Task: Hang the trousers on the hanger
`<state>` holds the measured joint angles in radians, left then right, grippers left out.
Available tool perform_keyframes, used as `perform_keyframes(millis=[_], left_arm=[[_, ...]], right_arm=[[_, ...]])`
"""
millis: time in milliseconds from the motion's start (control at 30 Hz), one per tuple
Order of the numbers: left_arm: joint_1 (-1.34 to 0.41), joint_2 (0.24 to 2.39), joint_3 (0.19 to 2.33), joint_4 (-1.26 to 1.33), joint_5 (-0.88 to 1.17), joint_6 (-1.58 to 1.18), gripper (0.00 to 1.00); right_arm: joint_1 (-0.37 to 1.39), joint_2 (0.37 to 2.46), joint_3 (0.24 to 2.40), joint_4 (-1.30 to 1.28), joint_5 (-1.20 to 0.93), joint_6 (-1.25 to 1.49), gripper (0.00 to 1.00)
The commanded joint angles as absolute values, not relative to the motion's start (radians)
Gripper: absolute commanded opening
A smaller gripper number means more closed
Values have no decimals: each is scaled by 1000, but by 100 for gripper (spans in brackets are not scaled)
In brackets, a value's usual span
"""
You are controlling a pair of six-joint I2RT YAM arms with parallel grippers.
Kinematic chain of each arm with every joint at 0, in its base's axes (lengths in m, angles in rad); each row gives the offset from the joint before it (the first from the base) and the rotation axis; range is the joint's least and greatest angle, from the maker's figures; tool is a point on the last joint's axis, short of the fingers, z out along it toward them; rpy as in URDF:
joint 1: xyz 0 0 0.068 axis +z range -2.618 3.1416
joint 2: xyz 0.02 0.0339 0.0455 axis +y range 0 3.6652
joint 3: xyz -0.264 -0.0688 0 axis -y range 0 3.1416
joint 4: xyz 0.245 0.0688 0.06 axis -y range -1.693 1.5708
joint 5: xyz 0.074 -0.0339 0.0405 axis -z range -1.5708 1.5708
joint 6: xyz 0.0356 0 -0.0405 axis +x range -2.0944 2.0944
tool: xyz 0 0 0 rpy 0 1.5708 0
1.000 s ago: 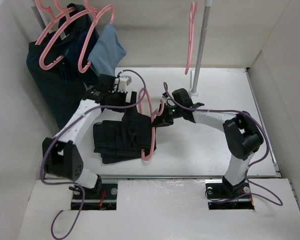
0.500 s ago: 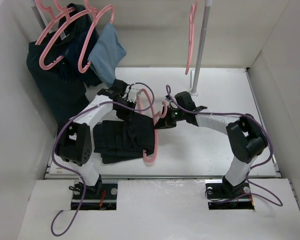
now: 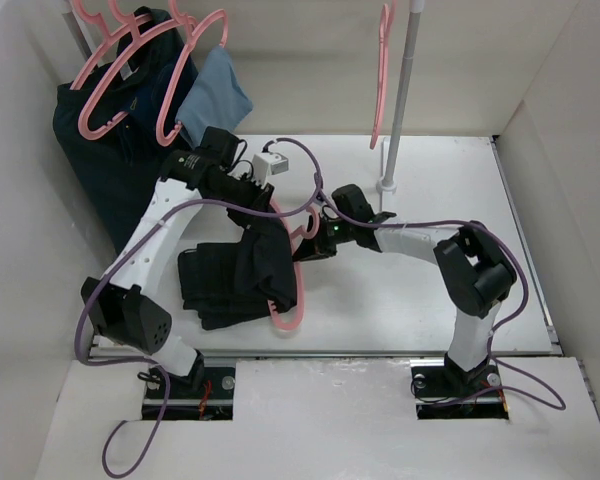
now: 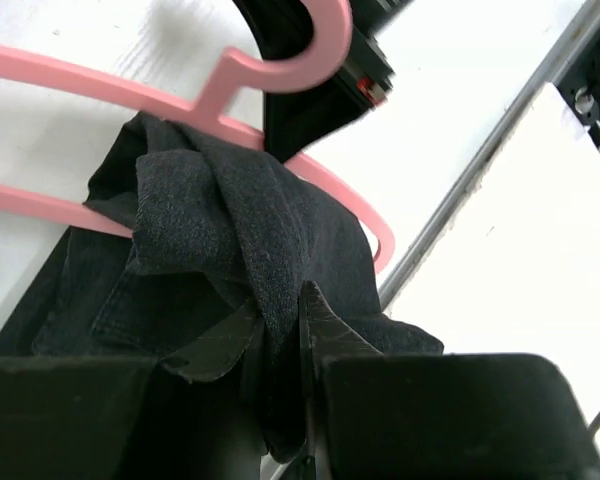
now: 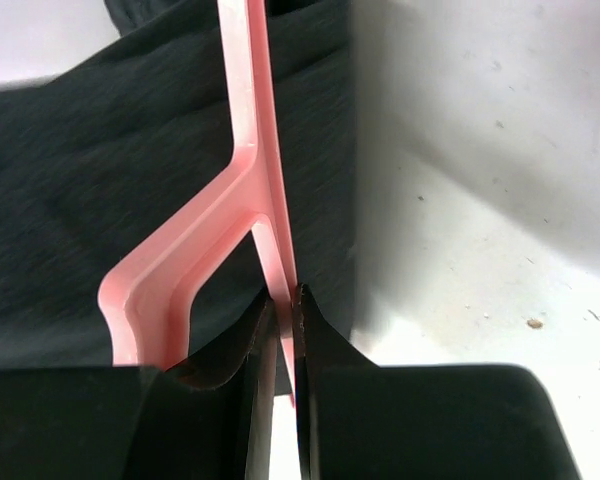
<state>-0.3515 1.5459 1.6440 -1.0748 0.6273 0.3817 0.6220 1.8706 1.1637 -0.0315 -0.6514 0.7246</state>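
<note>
The left gripper lowers the trousers' raised fold to the left in the top view, onto the trousers' lower layer, next. Then it releases the fold, since it crosses the hanger's bar.
The black trousers lie folded on the white table, with one fold pulled up at their right end. My left gripper is shut on that raised fold; in the left wrist view the dark fabric is pinched in the gripper. The pink hanger stands on edge across the trousers' right end, its hook toward the right arm. My right gripper is shut on the hanger's thin bar, jaws tight on the plastic, with trousers cloth behind.
A rack pole rises at the back centre with a pink hanger hung on it. At the back left a dark navy garment and a light-blue cloth hang on pink hangers. White walls close in on both sides.
The left gripper has gone from open to shut on a fold of the trousers and has raised it beside the hanger. The right gripper and hanger have shifted slightly left.
</note>
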Motion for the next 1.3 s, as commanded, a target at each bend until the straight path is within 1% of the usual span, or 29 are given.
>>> perform_keyframes(millis=[0, 167, 233, 267, 333, 367, 467, 600, 733, 767, 800, 833, 867, 900, 1000, 1067, 1100, 1133, 1167, 1233, 1267], left_arm=[[-357, 1457, 1671, -1134, 715, 425, 0], [-357, 1427, 1706, -1134, 666, 425, 0], [-348, 1404, 1706, -1134, 618, 425, 0], [-348, 1404, 1692, -1134, 559, 425, 0], [-309, 1384, 1652, -1134, 502, 461, 0], [-298, 1384, 1594, -1134, 442, 477, 0], [-243, 1396, 1482, -1134, 373, 532, 0], [-219, 1424, 1263, -1039, 254, 532, 0], [-230, 1424, 1152, -887, 215, 522, 0], [-230, 1433, 1137, -865, 206, 522, 5], [-241, 1433, 1123, -844, 195, 522, 15], [-241, 1433, 1102, -822, 169, 522, 52], [-241, 1433, 1101, -787, 155, 522, 61], [-241, 1433, 1101, -775, 146, 512, 64], [-241, 1369, 1158, -765, 178, 528, 65], [-253, 1264, 1233, -776, 269, 575, 72], [-271, 1232, 1250, -796, 287, 592, 82], [-341, 1180, 1250, -796, 287, 603, 87], [-391, 1167, 1250, -810, 287, 603, 89], [-489, 1167, 1201, -810, 227, 559, 90], [-577, 1176, 1171, -810, 210, 531, 90]], right_arm=[[588, 1899, 1126, -46, -578, 746, 0], [549, 1910, 1033, -46, -578, 746, 0], [549, 1899, 1011, -64, -568, 736, 0], [540, 1882, 988, -74, -536, 723, 0], [522, 1838, 954, -93, -506, 713, 0], [511, 1818, 936, -94, -485, 713, 0], [463, 1715, 876, -152, -434, 687, 0], [454, 1586, 888, -293, -275, 638, 0], [463, 1487, 940, -359, -246, 614, 0], [463, 1473, 963, -371, -245, 614, 0], [463, 1447, 974, -391, -245, 614, 0], [472, 1436, 983, -391, -245, 614, 0], [472, 1427, 1002, -403, -245, 623, 0], [483, 1417, 1011, -403, -245, 623, 0], [495, 1417, 1040, -414, -245, 623, 0], [506, 1428, 1040, -414, -245, 633, 0], [506, 1428, 1031, -405, -255, 634, 0], [515, 1440, 1031, -396, -255, 643, 0], [515, 1453, 1031, -381, -264, 652, 0], [515, 1462, 1020, -367, -275, 661, 0], [515, 1462, 1011, -350, -275, 661, 0]])
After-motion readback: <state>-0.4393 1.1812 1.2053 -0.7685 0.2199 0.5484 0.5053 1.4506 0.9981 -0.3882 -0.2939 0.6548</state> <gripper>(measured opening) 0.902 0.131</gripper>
